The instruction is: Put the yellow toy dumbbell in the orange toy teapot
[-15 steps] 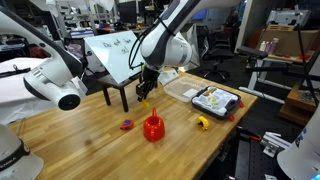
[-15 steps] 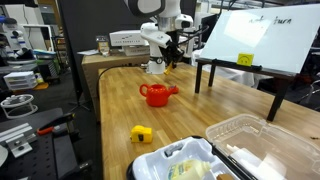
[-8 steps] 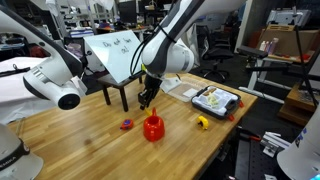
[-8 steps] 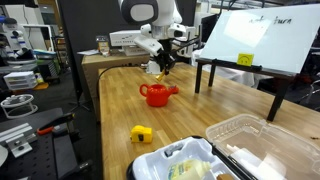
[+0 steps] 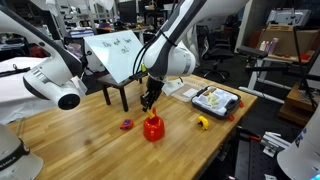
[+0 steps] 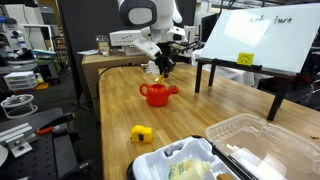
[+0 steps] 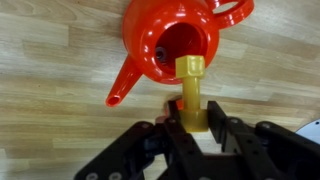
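Observation:
I need to lower my gripper farther next, over the teapot's opening (image 7: 177, 42) below its fingers, and let go of the dumbbell (image 7: 191, 90) there, because the dumbbell's knobby end still overlaps the teapot's rim.
My gripper (image 7: 190, 128) is shut on the yellow toy dumbbell (image 7: 191, 90), a short yellow bar with a knobby end that points toward the opening of the orange toy teapot (image 7: 175, 45). In the wrist view the teapot lies just ahead of the jaws, with its spout to the left and its open top facing the camera. In both exterior views the gripper (image 5: 149, 100) (image 6: 160, 68) hangs just above the teapot (image 5: 153, 128) (image 6: 156, 94) on the wooden table (image 5: 90, 140).
A small purple-red toy (image 5: 126, 124) lies on the table beside the teapot. A yellow-and-black object (image 5: 203, 123) (image 6: 141, 134) sits toward the table edge. A clear container with items (image 5: 214, 99) and a white board on a black stand (image 5: 112, 55) stand nearby.
My gripper with the dumbbell has moved toward the teapot and lower, from beside it to just above it. The teapot and the other toys have not moved.

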`<state>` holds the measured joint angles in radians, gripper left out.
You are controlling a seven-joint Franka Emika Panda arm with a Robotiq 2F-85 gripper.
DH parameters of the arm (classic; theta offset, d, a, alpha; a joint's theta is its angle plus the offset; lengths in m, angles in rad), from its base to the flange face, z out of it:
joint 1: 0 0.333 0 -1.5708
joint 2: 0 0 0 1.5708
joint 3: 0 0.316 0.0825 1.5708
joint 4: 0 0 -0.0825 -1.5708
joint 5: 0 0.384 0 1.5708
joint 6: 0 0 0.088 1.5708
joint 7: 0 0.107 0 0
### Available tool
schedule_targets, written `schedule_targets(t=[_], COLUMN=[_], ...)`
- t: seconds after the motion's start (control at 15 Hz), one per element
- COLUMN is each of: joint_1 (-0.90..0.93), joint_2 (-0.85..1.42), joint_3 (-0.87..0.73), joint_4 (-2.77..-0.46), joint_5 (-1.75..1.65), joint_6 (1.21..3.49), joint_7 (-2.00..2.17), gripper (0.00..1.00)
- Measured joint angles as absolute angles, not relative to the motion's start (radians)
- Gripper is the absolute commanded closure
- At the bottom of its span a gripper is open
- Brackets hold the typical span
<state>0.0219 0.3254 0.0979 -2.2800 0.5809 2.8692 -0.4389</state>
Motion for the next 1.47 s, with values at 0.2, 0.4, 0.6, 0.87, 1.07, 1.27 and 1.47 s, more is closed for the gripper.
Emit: schedule_targets(t=[0.2,0.4,0.6,0.87,1.07,1.27,1.47], joint_1=[0.022,0.022,0.022,0.022,0.022,0.021,0.019], joint_2=[0.330,0.342,0.362,0.384,0.388,0.392,0.398], joint_3=[0.098,0.098,0.098,0.098,0.098,0.098,0.098], joint_4=[-2.280,-2.276,-2.268,-2.251,-2.246,-2.244,-2.240], joint_5=[0.581,0.581,0.581,0.581,0.581,0.581,0.582], joint_6=[2.869,2.869,2.869,2.869,2.869,2.869,2.869], joint_7=[-0.439,-0.439,-0.439,-0.439,-0.439,-0.439,-0.439], gripper=[0.92,0.92,0.92,0.92,0.92,0.72,0.36])
